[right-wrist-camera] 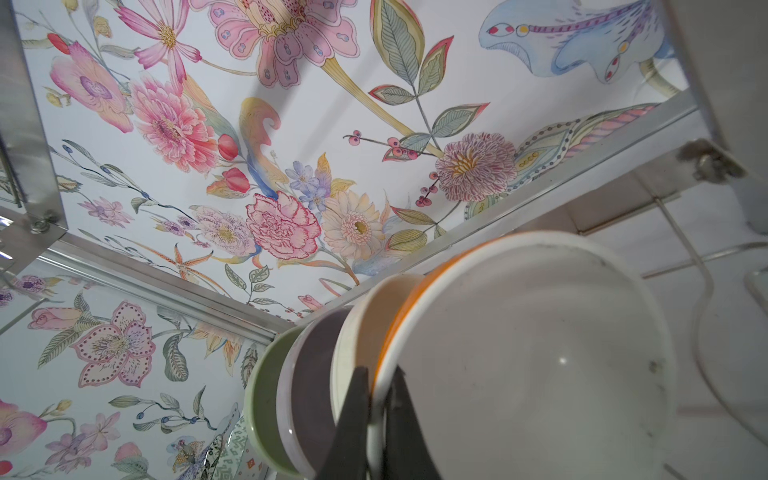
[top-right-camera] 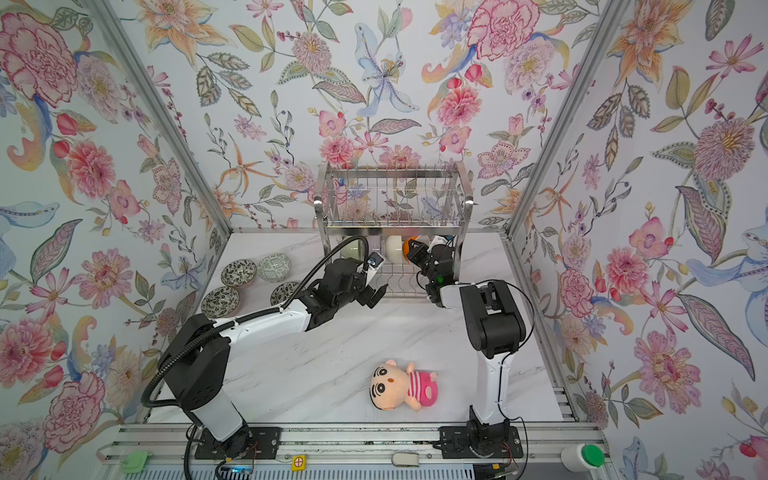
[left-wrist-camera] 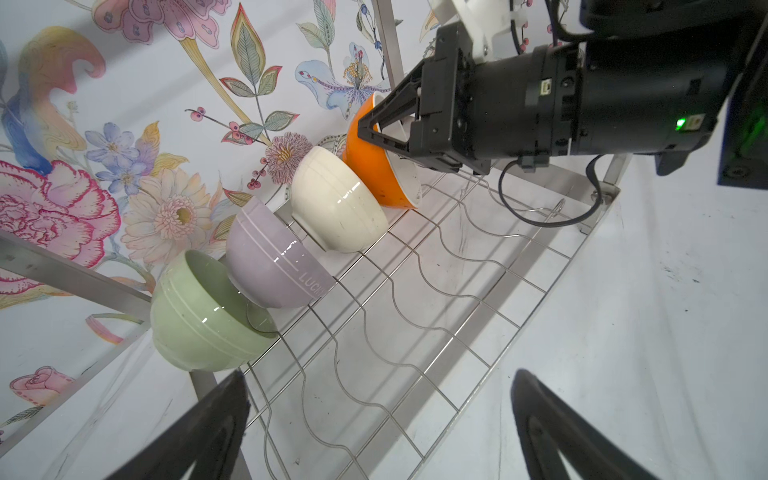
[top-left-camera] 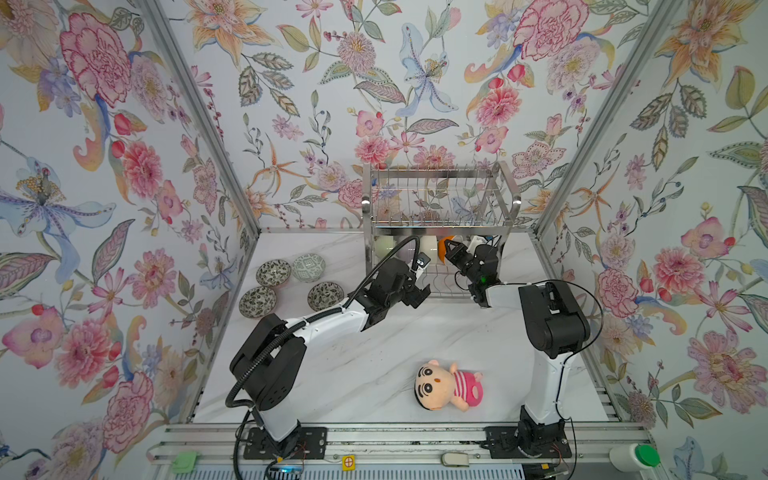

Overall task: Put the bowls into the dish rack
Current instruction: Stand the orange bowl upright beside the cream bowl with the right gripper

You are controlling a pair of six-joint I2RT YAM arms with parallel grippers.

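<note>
The right gripper nudges outward and toward the cream bowl next, then releases the orange bowl's rim. This continues the leaning row, since the cream bowl leans just past the orange bowl from here.
The steel dish rack stands at the back of the table. On its lower tier, a pale green bowl, a lavender bowl and a cream bowl lean in a row. My right gripper is shut on the rim of the orange bowl, which is tilted beside the cream one. My left gripper hangs open and empty at the tier's front edge. Several patterned bowls sit upright on the table at left.
A plush doll in a pink striped shirt lies on the marble table near the front. The rack's upper tier overhangs my right gripper. Floral walls close in the sides and back.
</note>
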